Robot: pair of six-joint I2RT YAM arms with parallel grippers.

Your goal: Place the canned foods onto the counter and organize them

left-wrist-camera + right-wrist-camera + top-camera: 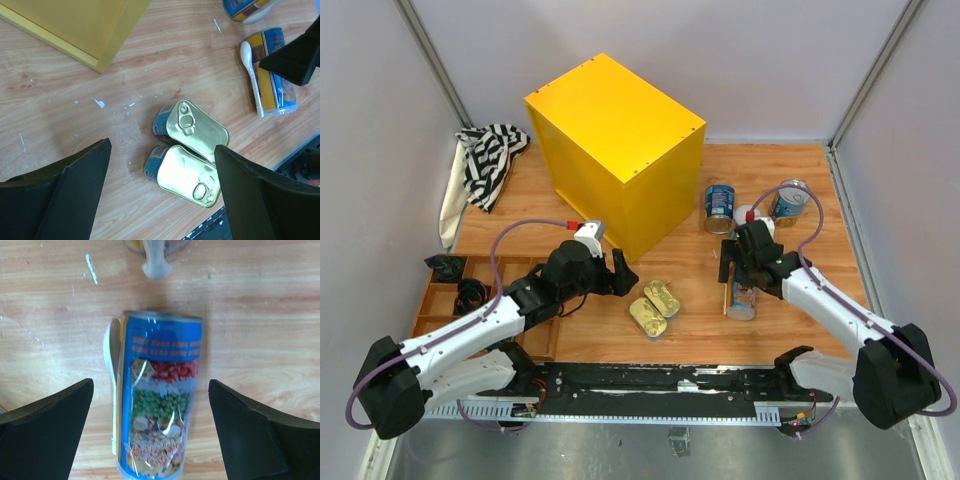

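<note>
The tall slim can lies lengthwise between my open fingers, so my right gripper should next go down and move back to close around the can's near end (741,309) (152,462).
The yellow counter (615,150) stands at the back centre with a bare top. Two flat gold tins (663,296) (647,317) lie side by side on the table in front of it. My left gripper (620,272) is open and empty just left of them; in the left wrist view it (161,147) hovers over the tins (197,125) (187,176). A tall slim can (742,298) lies on its side. My right gripper (740,262) is open above it, a finger on each side of it (160,395). Two blue-labelled cans (720,208) (790,203) and a white-lidded can (745,214) sit behind.
A wooden compartment tray (450,305) with small black objects lies at the near left. A striped cloth (490,160) lies at the back left. A white plastic spoon (109,350) is strapped along the lying can's side. Grey walls close in the table.
</note>
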